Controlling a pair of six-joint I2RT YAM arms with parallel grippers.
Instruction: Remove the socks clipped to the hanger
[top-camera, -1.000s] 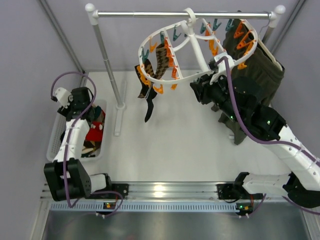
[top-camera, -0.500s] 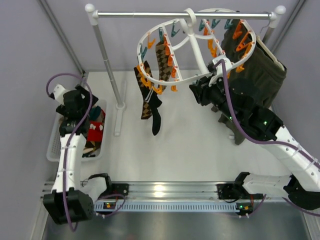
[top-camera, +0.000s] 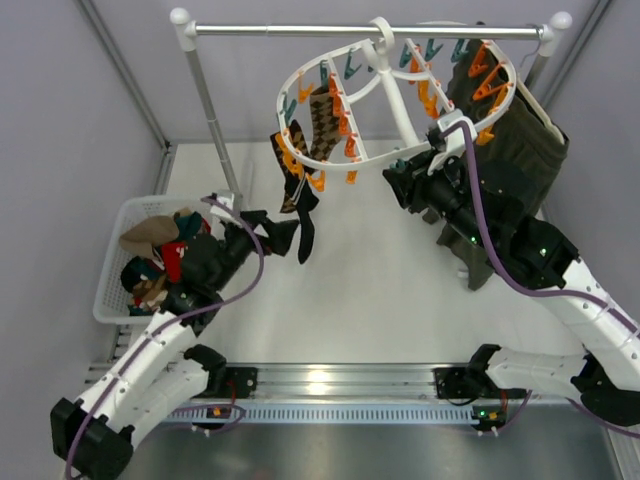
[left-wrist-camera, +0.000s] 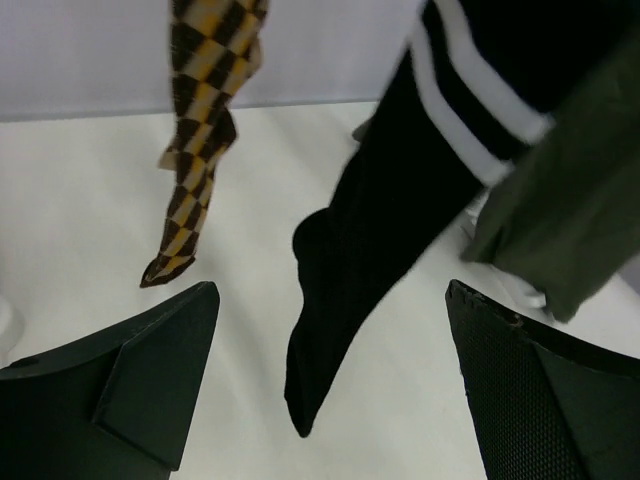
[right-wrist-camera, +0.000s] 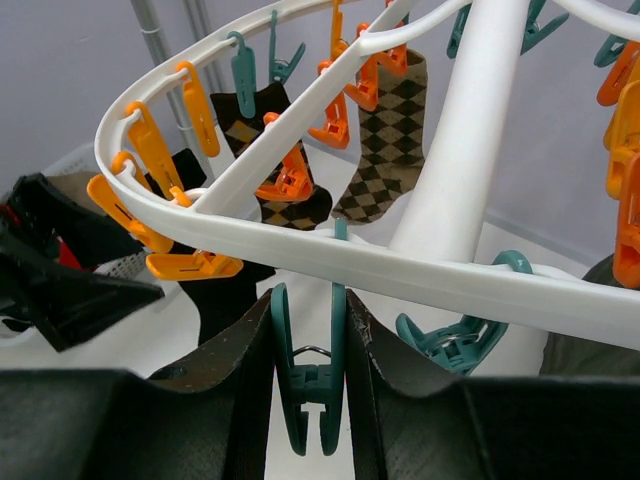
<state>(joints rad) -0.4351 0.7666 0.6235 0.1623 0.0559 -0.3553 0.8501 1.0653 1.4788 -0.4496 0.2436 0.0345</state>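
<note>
The black sock (left-wrist-camera: 370, 230) hangs free below the clips, so I need to swing my left gripper toward it and turn the open fingers outward around the toe end (left-wrist-camera: 322, 365).
The round white hanger (top-camera: 400, 110) hangs by its hook from the rail. Brown argyle socks (top-camera: 322, 120) and a black sock with white stripes (top-camera: 303, 232) hang from clips on its left side. My left gripper (top-camera: 287, 234) is open, level with the black sock's toe. In the left wrist view the black sock (left-wrist-camera: 370, 230) hangs between and beyond the open fingers (left-wrist-camera: 150, 370), with an argyle sock (left-wrist-camera: 195, 150) to the left. My right gripper (right-wrist-camera: 307, 300) is shut on a teal clip (right-wrist-camera: 305, 385) under the hanger rim (right-wrist-camera: 400, 270).
A white basket (top-camera: 112, 265) at the left holds several loose socks. Dark green shorts (top-camera: 520, 150) hang on the right behind the right arm. The rail's steel post (top-camera: 215, 115) and its foot stand between the basket and the hanger.
My left arm has swung from over the basket to the right, up to the hanging black sock. The hanger and socks swayed a little. The right gripper has stayed at the rim.
</note>
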